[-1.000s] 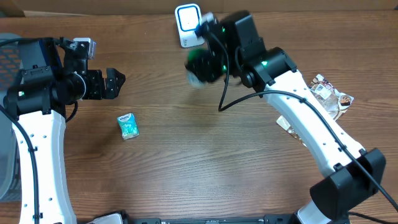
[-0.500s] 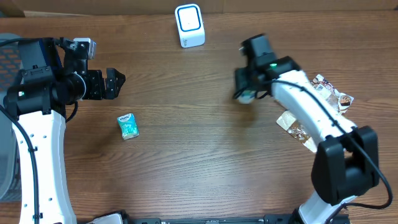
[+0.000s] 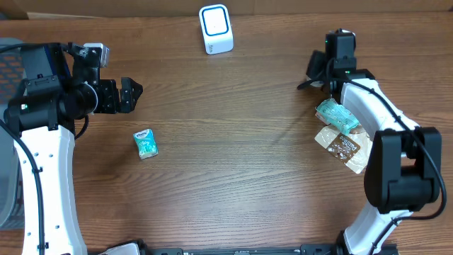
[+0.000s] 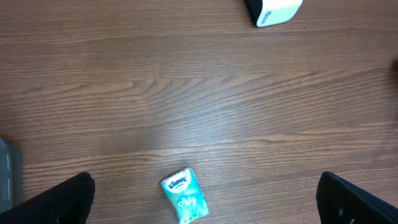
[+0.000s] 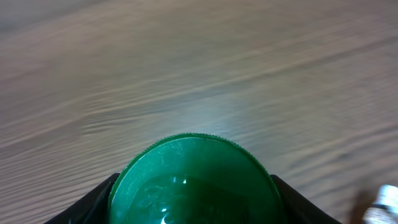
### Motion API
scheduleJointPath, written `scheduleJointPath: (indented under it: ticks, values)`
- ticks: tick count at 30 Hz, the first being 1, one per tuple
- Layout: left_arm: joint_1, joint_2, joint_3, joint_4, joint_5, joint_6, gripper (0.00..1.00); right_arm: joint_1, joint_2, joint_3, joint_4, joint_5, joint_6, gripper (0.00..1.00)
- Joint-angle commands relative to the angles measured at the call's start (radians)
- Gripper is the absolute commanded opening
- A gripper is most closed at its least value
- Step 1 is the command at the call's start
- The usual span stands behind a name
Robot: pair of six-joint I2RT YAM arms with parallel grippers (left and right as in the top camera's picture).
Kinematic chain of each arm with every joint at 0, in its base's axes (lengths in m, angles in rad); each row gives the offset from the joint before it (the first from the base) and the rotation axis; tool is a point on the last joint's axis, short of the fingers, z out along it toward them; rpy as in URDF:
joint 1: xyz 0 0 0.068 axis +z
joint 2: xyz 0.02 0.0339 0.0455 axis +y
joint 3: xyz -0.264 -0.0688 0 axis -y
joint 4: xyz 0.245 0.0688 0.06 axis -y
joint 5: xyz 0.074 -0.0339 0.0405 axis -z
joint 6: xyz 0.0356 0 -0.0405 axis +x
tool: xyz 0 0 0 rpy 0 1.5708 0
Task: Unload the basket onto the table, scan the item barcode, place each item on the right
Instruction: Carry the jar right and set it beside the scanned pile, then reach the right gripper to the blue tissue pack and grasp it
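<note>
Next I will move my right gripper to the right in the overhead view, lower the green container and let go of it, because there is open wood there beside the snack pile.
In the right wrist view a round green lid (image 5: 194,180) of a container fills the space between the black fingers (image 5: 93,202); my right gripper (image 5: 194,202) is shut on it. Overhead, the right gripper (image 3: 316,73) hangs at the far right of the table, just above the snack pile, and the arm hides the green container there. The white scanner with a blue ring (image 3: 216,28) stands at the back centre, and its corner (image 4: 273,9) shows in the left wrist view. My left gripper (image 3: 131,95) is open and empty at the left.
A teal Kleenex tissue pack (image 3: 145,142) lies on the wood below the left gripper, seen between its fingers (image 4: 185,196). Several snack packets, one of them teal (image 3: 334,113), lie in a pile at the right edge. A grey bin edge (image 4: 7,174) shows at far left.
The right arm swung away from the scanner to the far right of the table, carrying the green-lidded container. The left arm has not moved.
</note>
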State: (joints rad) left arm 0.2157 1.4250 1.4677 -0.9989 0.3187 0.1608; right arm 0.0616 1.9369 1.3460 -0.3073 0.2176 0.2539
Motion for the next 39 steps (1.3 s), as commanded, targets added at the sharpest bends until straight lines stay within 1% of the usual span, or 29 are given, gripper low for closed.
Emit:
scheduleJointPath:
  ticks: [1, 3, 4, 6, 8, 10, 16, 19, 23, 26, 27, 32, 35, 39]
  values:
    - [-0.007, -0.005, 0.022, 0.003, 0.011, 0.016, 1.00, -0.057, 0.022, -0.006, 0.013, 0.137, 0.008, 0.43]
    - [-0.007, -0.005, 0.022, 0.003, 0.011, 0.016, 1.00, -0.080, 0.022, -0.006, 0.012, 0.137, 0.010, 0.44]
    - [-0.006, -0.005, 0.022, 0.003, 0.011, 0.016, 1.00, -0.088, 0.022, -0.006, 0.012, 0.137, 0.013, 0.46]
    - [-0.006, -0.005, 0.022, 0.003, 0.011, 0.016, 0.99, -0.102, 0.022, -0.006, 0.012, 0.137, 0.013, 0.54]
    - [-0.006, -0.005, 0.022, 0.003, 0.011, 0.016, 1.00, -0.109, 0.022, -0.006, 0.012, 0.137, 0.012, 0.69]
    - [-0.006, -0.005, 0.022, 0.003, 0.011, 0.016, 1.00, -0.109, 0.022, -0.006, 0.012, 0.137, 0.012, 1.00]
    - [-0.006, -0.005, 0.022, 0.003, 0.011, 0.016, 0.99, -0.085, -0.025, -0.004, -0.005, 0.122, 0.008, 1.00]
    - [-0.007, -0.005, 0.022, 0.003, 0.011, 0.016, 0.99, -0.050, -0.100, -0.002, -0.009, 0.122, 0.008, 1.00]
    - [-0.006, -0.005, 0.022, 0.003, 0.011, 0.016, 0.99, 0.029, -0.267, -0.002, -0.043, 0.116, 0.009, 1.00]
    - [-0.007, -0.005, 0.022, 0.003, 0.011, 0.016, 1.00, 0.095, -0.381, -0.002, -0.095, -0.007, 0.008, 1.00]
    - [-0.007, -0.005, 0.022, 0.003, 0.011, 0.016, 1.00, 0.127, -0.425, -0.002, -0.124, -0.117, 0.008, 1.00]
    - [-0.007, -0.005, 0.022, 0.003, 0.011, 0.016, 1.00, 0.203, -0.428, -0.002, -0.122, -0.509, 0.014, 1.00]
    - [-0.007, -0.005, 0.022, 0.003, 0.011, 0.016, 1.00, 0.267, -0.385, -0.003, -0.119, -0.560, 0.112, 1.00]
    - [-0.007, -0.005, 0.022, 0.003, 0.011, 0.016, 0.99, 0.379, -0.305, -0.003, -0.090, -0.560, 0.171, 1.00]
